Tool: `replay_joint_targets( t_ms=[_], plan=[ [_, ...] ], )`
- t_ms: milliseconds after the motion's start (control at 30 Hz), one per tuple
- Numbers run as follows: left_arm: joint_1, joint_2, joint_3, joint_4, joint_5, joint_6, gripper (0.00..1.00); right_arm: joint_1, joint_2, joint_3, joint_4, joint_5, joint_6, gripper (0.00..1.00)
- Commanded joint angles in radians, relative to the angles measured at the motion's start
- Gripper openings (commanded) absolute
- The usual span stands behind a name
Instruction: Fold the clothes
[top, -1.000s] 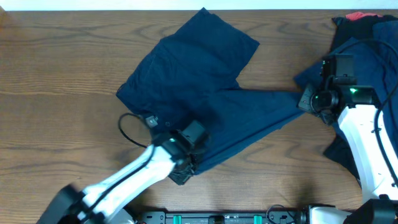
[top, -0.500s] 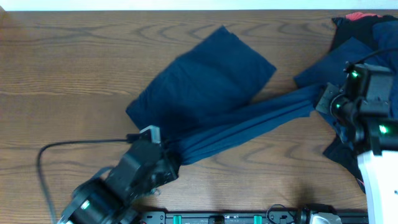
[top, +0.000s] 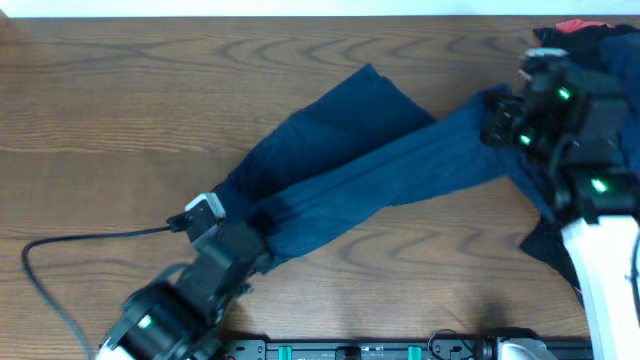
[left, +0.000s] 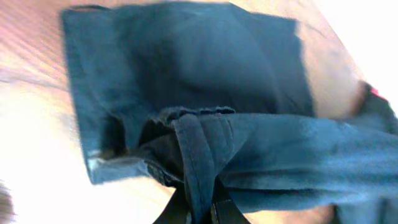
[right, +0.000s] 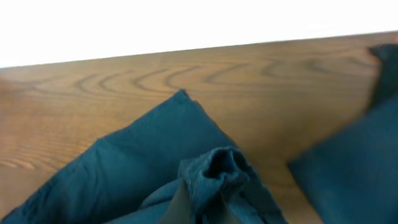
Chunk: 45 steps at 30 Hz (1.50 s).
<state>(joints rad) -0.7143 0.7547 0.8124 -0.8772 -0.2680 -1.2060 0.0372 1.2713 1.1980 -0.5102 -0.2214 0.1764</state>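
Note:
The robot's right gripper should next move the lifted edge outward and down onto the shorts' far corner, then open, because that edge is still hanging.
Dark navy-blue shorts (top: 350, 170) lie stretched across the middle of the wooden table. My left gripper (top: 262, 252) is shut on the shorts at their lower left; in the left wrist view the cloth (left: 205, 124) bunches between the jaws (left: 200, 208). My right gripper (top: 497, 125) is shut on the shorts at the right end and holds them lifted; in the right wrist view a puckered edge (right: 217, 171) sticks up from the jaws (right: 202, 208). The cloth is pulled taut between both grippers.
A heap of further dark clothes (top: 610, 70) with a red piece (top: 575, 25) lies at the far right edge, also at the right of the right wrist view (right: 348, 168). A black cable (top: 90, 240) loops over the table at the lower left.
My right gripper has lifted its end of the shorts up and back. My left gripper has drawn its end toward the lower left. The shorts are pulled longer and straighter.

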Motion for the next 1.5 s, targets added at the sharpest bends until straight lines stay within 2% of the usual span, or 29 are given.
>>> replay_joint_targets(
  t_ms=[0, 133, 267, 600, 767, 1033, 1100, 1133, 1167, 1200, 1233, 1267, 1300, 1433, 1467],
  plan=[
    [0.013, 0.101, -0.007, -0.042, -0.267, -0.118, 0.06, 0.014, 0.101, 0.034, 0.104, 0.135, -0.044, 0.01],
    [0.034, 0.246, -0.008, -0.040, -0.380, -0.266, 0.06, 0.067, 0.237, 0.034, 0.246, 0.135, -0.045, 0.01],
    [0.092, 0.386, -0.008, -0.011, -0.396, -0.363, 0.06, 0.109, 0.359, 0.034, 0.357, 0.135, -0.044, 0.01],
    [0.303, 0.654, -0.008, 0.227, -0.394, -0.357, 0.06, 0.163, 0.602, 0.034, 0.581, 0.135, -0.043, 0.01],
    [0.362, 0.736, -0.008, 0.341, -0.395, -0.279, 0.07, 0.172, 0.675, 0.034, 0.665, 0.135, -0.043, 0.01],
    [0.428, 0.772, -0.008, 0.364, -0.395, -0.272, 0.07, 0.206, 0.744, 0.034, 0.801, 0.135, -0.034, 0.01],
    [0.442, 0.772, -0.008, 0.364, -0.395, -0.272, 0.11, 0.213, 0.748, 0.034, 0.833, 0.135, -0.023, 0.04],
    [0.448, 0.772, -0.008, 0.364, -0.395, -0.272, 0.17, 0.213, 0.748, 0.034, 0.848, 0.135, -0.013, 0.16],
    [0.454, 0.772, -0.008, 0.364, -0.395, -0.272, 0.35, 0.213, 0.748, 0.034, 0.864, 0.136, 0.002, 0.50],
    [0.459, 0.772, -0.008, 0.364, -0.395, -0.271, 0.47, 0.212, 0.749, 0.034, 0.873, 0.139, 0.003, 0.85],
    [0.464, 0.772, -0.008, 0.364, -0.395, -0.253, 0.57, 0.209, 0.748, 0.034, 0.878, 0.140, 0.002, 0.99],
    [0.470, 0.771, -0.008, 0.364, -0.395, -0.228, 0.67, 0.204, 0.743, 0.034, 0.878, 0.141, 0.003, 0.99],
    [0.476, 0.770, -0.008, 0.364, -0.395, -0.197, 0.73, 0.198, 0.737, 0.034, 0.870, 0.142, 0.003, 0.99],
    [0.504, 0.747, -0.008, 0.362, -0.395, -0.004, 0.84, 0.181, 0.685, 0.034, 0.760, 0.141, 0.003, 0.99],
    [0.511, 0.735, -0.008, 0.359, -0.395, 0.032, 0.90, 0.179, 0.668, 0.034, 0.720, 0.138, 0.003, 0.99]
  ],
)
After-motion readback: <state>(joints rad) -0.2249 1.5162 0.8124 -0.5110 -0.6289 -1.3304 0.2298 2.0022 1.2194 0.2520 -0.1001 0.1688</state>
